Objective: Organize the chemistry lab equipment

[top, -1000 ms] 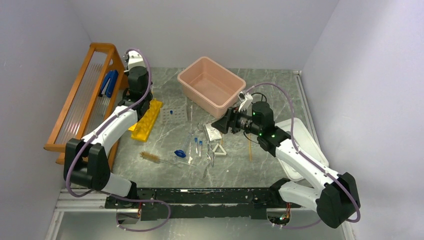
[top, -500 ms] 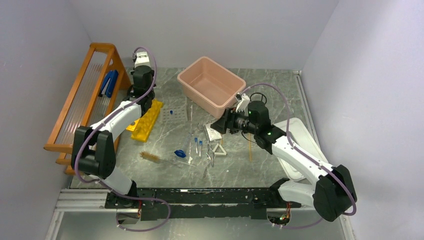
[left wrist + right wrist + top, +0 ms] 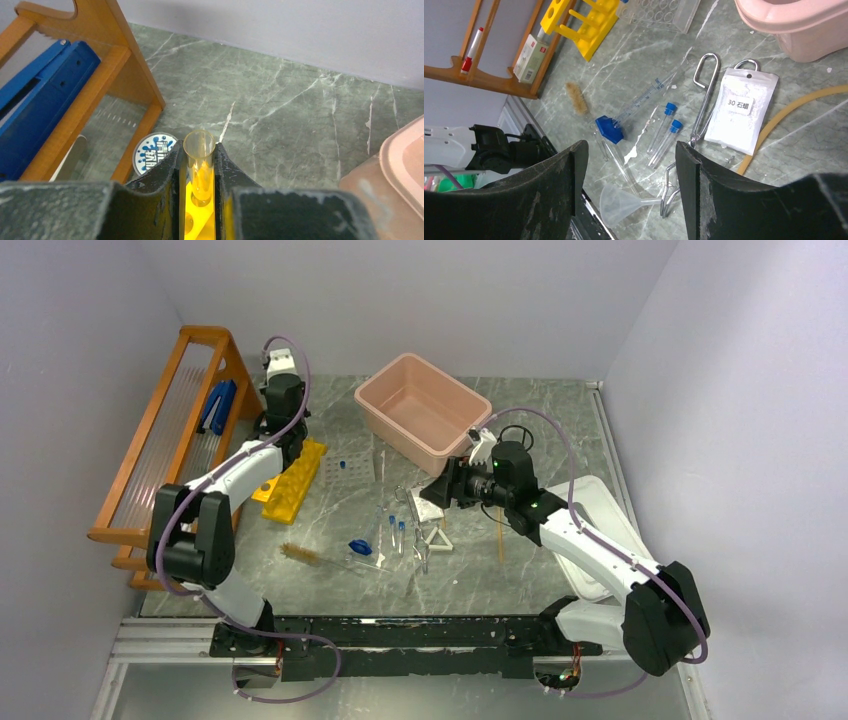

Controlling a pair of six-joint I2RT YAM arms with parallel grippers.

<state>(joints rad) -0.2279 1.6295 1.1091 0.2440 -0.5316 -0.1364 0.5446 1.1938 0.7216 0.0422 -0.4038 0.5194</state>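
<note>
My left gripper lowers at the far end of the yellow tube rack point(image 3: 293, 483) next, then opens, since the upright glass tube point(image 3: 199, 155) lines up with a hole.
My left gripper point(image 3: 199, 172) is shut on a clear glass tube point(image 3: 199, 155), held upright over the yellow tube rack point(image 3: 197, 222). In the top view that gripper point(image 3: 286, 443) sits at the far end of the rack point(image 3: 293, 483). My right gripper point(image 3: 631, 150) is open and empty, hovering above the scattered items. Below it lie two blue-capped tubes point(image 3: 665, 131), metal tongs point(image 3: 704, 92), a clear funnel point(image 3: 621, 202), a brown brush point(image 3: 576, 98), tan tubing point(image 3: 786, 114) and a white packet point(image 3: 741, 111). The white triangle point(image 3: 437, 538) lies mid-table.
A pink tub point(image 3: 423, 410) stands at the back centre, close behind the right gripper point(image 3: 441, 489). A wooden rack point(image 3: 170, 435) runs along the left wall. A clear tube rack point(image 3: 350, 468) sits beside the yellow one. A white lid point(image 3: 603, 530) lies under the right arm.
The left arm has lowered the tube, its elbow swinging right. The right gripper has edged a little lower. Both jaws stand as before.
</note>
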